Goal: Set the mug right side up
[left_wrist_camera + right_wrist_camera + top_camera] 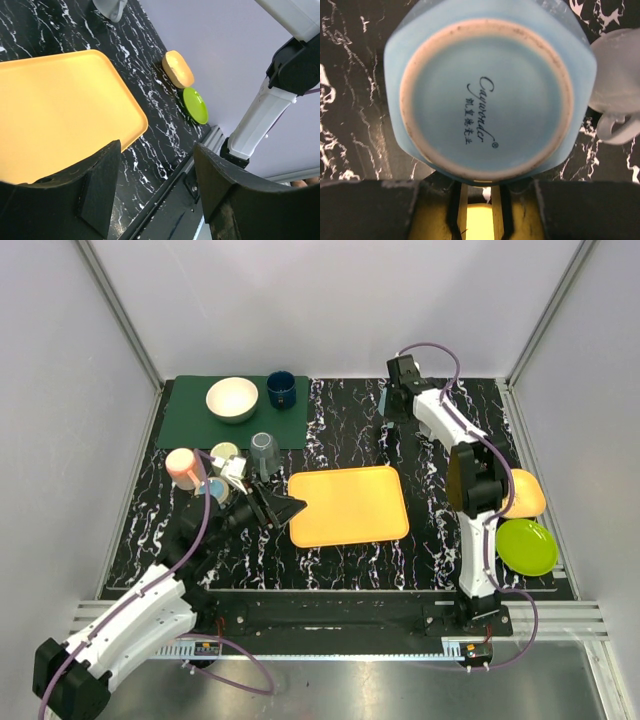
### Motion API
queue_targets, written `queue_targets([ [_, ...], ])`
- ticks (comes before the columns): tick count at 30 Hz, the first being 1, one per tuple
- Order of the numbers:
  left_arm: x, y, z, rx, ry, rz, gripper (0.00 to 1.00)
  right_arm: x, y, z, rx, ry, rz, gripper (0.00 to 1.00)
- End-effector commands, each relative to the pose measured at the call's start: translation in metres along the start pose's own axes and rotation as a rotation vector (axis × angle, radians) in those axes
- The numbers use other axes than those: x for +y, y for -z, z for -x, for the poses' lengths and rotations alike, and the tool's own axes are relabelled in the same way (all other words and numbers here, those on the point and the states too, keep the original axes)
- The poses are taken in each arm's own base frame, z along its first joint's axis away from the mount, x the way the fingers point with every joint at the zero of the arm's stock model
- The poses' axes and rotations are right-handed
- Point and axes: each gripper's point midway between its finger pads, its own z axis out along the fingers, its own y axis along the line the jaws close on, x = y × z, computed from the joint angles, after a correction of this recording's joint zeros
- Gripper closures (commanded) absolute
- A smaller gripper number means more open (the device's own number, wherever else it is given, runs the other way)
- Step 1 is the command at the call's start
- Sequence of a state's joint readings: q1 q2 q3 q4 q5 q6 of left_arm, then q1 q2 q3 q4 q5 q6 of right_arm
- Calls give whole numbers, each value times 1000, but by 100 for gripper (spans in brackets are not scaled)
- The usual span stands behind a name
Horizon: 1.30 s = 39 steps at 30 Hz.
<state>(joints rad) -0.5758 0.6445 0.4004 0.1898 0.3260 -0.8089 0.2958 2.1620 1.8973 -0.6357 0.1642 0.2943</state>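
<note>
I need to lower my right gripper toward the tabletop beside the pale grey cup next and let go of the mug there, because the upside-down mug is still hanging above the marble.
The light blue mug (487, 85) is upside down, its base with printed lettering filling the right wrist view. In the top view only a sliver of it (383, 400) shows at the back of the table under my right gripper (397, 390). The right gripper (479, 192) has its fingers close together, reaching in under the mug's near side; the part they hold is hidden. My left gripper (285, 508) is open and empty at the left edge of the orange tray (348, 505). It also shows open in the left wrist view (157, 185).
A pale grey cup (615, 95) stands right beside the mug. A green mat (190, 425) holds a white bowl (232, 398) and a dark blue cup (281, 389). A clear glass (264, 450), a pink cup (183, 467), an orange plate (525, 492) and a green plate (527, 547) are around.
</note>
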Motion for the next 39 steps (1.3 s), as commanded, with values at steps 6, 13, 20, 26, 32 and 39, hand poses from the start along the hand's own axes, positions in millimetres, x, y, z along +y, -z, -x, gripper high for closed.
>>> queue_targets([
  [6,8,-5,11,-2,-61,70,38,-18,-24,25,7,-8,-30,100],
  [13,10,-10,11,18,-77,80,38,-21,-31,14,33,-4,-44,100],
  [20,10,-11,13,15,-72,94,37,-29,-32,-4,83,-7,-76,46],
  [26,17,-7,18,5,-87,149,34,-24,11,26,-37,-82,-43,18],
  [32,41,-2,33,-12,-70,355,25,6,135,70,-291,-176,119,12],
  [39,81,9,44,-55,89,688,12,7,256,35,-598,-217,366,6],
])
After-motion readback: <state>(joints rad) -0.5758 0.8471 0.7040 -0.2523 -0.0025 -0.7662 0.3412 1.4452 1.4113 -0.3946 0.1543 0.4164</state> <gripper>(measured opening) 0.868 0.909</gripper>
